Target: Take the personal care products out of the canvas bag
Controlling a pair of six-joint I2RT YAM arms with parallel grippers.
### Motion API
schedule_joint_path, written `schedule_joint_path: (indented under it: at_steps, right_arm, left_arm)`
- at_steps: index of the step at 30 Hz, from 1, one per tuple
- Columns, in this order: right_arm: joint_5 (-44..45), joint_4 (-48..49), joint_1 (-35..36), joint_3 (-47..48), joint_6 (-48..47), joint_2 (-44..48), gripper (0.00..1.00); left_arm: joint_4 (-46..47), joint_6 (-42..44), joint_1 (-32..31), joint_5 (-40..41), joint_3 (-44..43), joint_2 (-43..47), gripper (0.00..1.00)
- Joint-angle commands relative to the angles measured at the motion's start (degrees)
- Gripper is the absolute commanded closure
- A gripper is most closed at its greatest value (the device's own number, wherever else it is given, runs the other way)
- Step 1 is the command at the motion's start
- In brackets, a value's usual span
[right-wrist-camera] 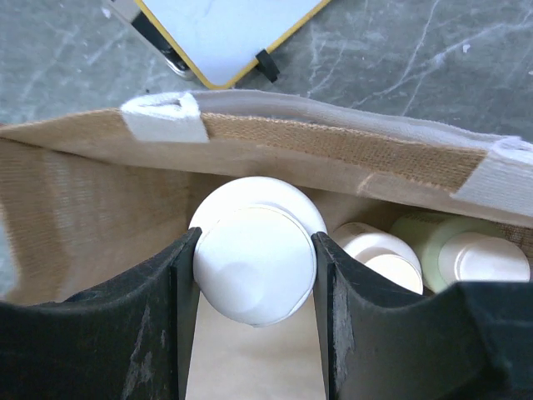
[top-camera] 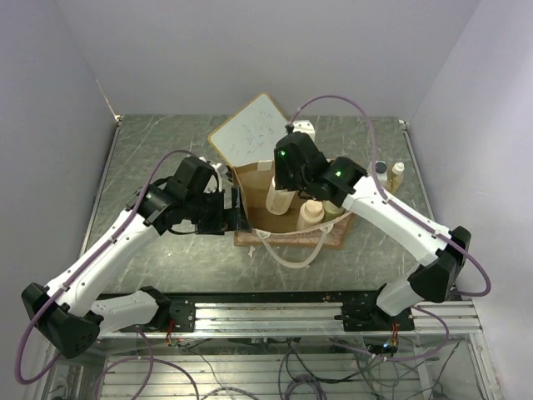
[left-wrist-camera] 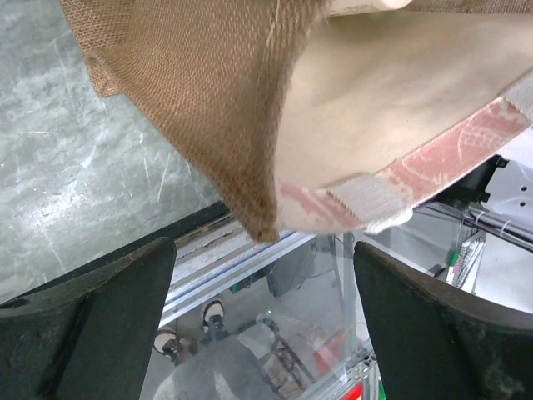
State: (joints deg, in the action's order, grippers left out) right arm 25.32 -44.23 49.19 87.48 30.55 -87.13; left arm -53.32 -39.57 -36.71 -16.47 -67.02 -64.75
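Observation:
The gripped bottle is inside the bag (top-camera: 250,179), so the robot's right gripper will next lift it over the bag's side, then lower it and let go on the tabletop by the dark-capped bottle.
The brown canvas bag (top-camera: 250,179) stands mid-table with its mouth open. My right gripper (top-camera: 286,185) reaches into it and is shut on the round cream cap of a bottle (right-wrist-camera: 254,262), one finger on each side. Two more cream-capped bottles (right-wrist-camera: 379,257) (right-wrist-camera: 470,254) stand to its right inside the bag (right-wrist-camera: 333,146). My left gripper (top-camera: 233,215) is open beside the bag's left wall. In the left wrist view the bag fabric (left-wrist-camera: 208,108) hangs above its spread, empty fingers (left-wrist-camera: 100,333). The slim amber bottle (top-camera: 397,175) and a dark-capped bottle (top-camera: 381,169) stand on the table to the right.
A white board (top-camera: 250,129) leans behind the bag, also in the right wrist view (right-wrist-camera: 225,33). A cream rope handle (top-camera: 293,254) loops onto the table in front of the bag. The aluminium rail (top-camera: 275,312) runs along the near edge.

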Motion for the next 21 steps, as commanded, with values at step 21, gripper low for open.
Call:
schedule_joint_path:
  at_steps: [21]
  right_arm:
    - [15.3, -27.7, -18.0, 39.8, -0.4, 4.3, 1.0]
  left_arm:
    - [-11.0, 7.5, -0.2, 5.4, -8.6, 7.4, 0.01]
